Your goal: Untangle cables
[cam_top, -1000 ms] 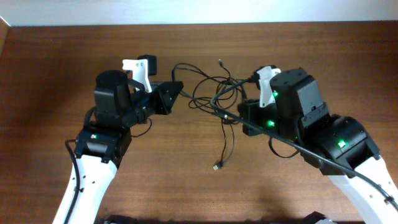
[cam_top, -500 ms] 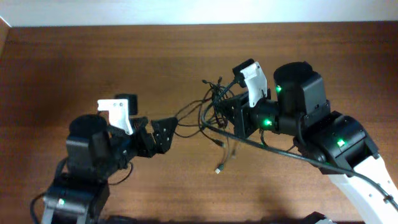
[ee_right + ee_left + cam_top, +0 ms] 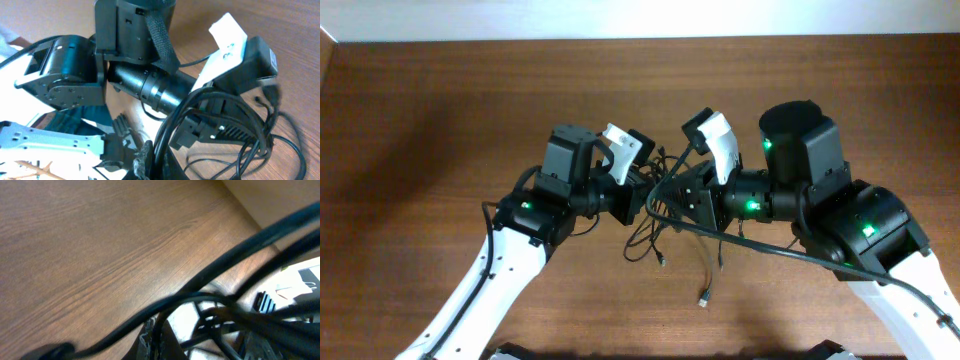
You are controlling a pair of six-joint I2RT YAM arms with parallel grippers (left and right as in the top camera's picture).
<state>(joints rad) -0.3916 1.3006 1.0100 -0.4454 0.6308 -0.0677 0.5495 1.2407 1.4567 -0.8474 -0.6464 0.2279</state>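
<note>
The fingers of both my grippers nearly touch, so my right gripper should next pull away from my left gripper, to the right in the overhead view, and let go of its cords above the table.
The cables are thin black cords, hanging as a tangled bundle between my two grippers above the middle of the table. Two loose plug ends dangle toward the table. My left gripper and right gripper face each other almost tip to tip. In the left wrist view the left gripper is shut on a cord, with more cords crossing in front. In the right wrist view the right gripper is shut on a couple of cords, and loose loops lie to the right.
The wooden table runs to a pale wall at the back. A thick black arm cable runs across the right arm. The left arm's wrist and white camera mount fill the right wrist view, very close.
My left arm has swung down and right, close to the right gripper. The cables have bunched between the grippers and one plug end hangs lower.
</note>
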